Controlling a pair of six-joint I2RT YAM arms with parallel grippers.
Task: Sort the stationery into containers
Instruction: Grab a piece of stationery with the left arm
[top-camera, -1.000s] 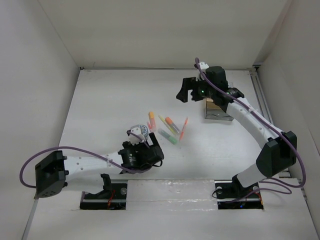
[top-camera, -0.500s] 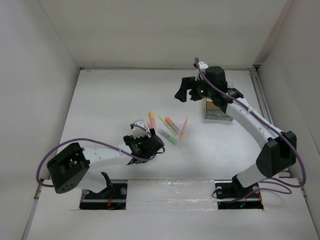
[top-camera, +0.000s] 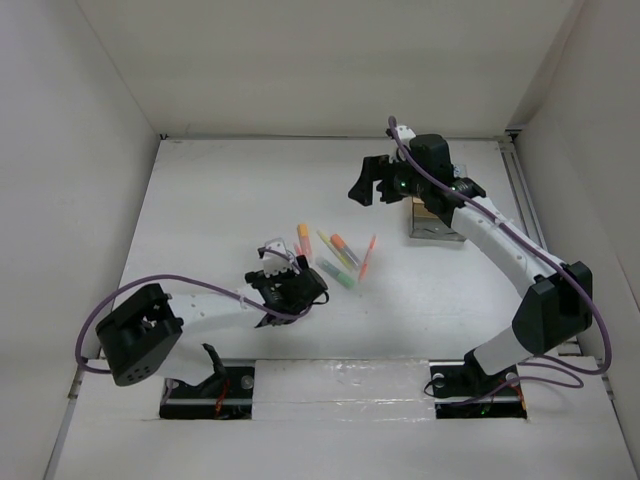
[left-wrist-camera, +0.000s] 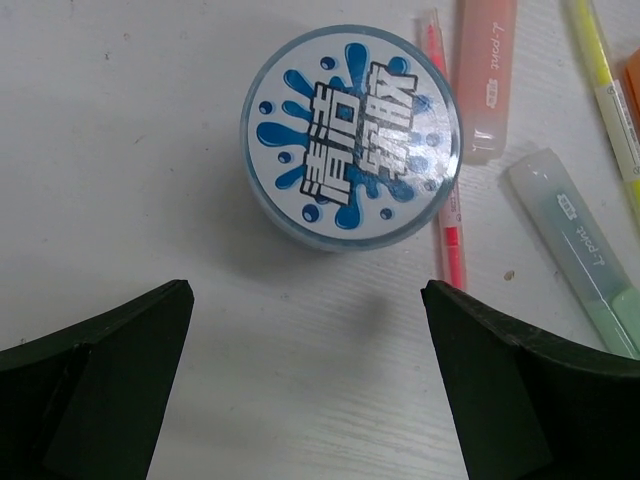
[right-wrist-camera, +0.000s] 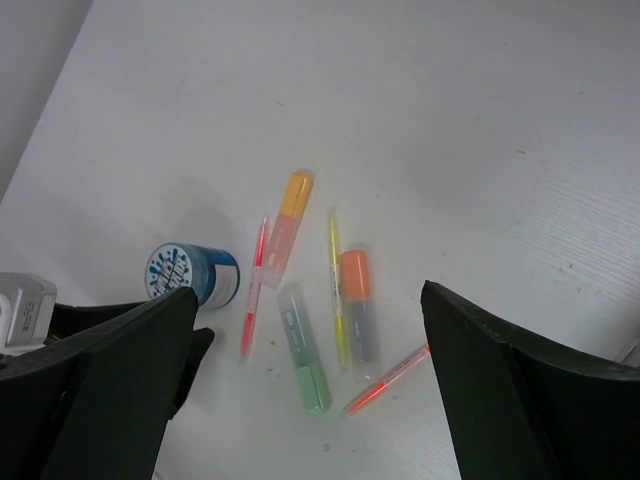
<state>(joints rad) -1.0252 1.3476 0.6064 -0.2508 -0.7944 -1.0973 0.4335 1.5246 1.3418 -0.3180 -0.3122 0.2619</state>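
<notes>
The left gripper brings its open fingers outward and down around the sides of the blue-and-white tub (left-wrist-camera: 350, 145) next, then closes, since the tub stands outward and below.
A round blue-and-white tub (left-wrist-camera: 350, 145) stands on the table just beyond my left gripper (left-wrist-camera: 305, 290), which is open and empty with its fingers either side of bare table short of the tub. Beside the tub lie a pink-orange highlighter (left-wrist-camera: 485, 75), a thin red pen (left-wrist-camera: 450, 200), a green highlighter (left-wrist-camera: 580, 250) and a yellow pen (left-wrist-camera: 610, 90). The right wrist view shows the tub (right-wrist-camera: 190, 272), an orange marker (right-wrist-camera: 357, 310) and a second red pen (right-wrist-camera: 385, 382). My right gripper (top-camera: 370, 180) hovers open and empty high above them. The clear organizer box (top-camera: 435, 222) sits under my right arm.
White enclosure walls stand close on the left, back and right. A metal rail (top-camera: 520, 190) runs along the table's right edge. The pens lie bunched in the middle (top-camera: 338, 255). Only one tub shows.
My left arm has folded its elbow inward and the left gripper has moved forward to the tub. The right gripper has barely shifted. No object has moved.
</notes>
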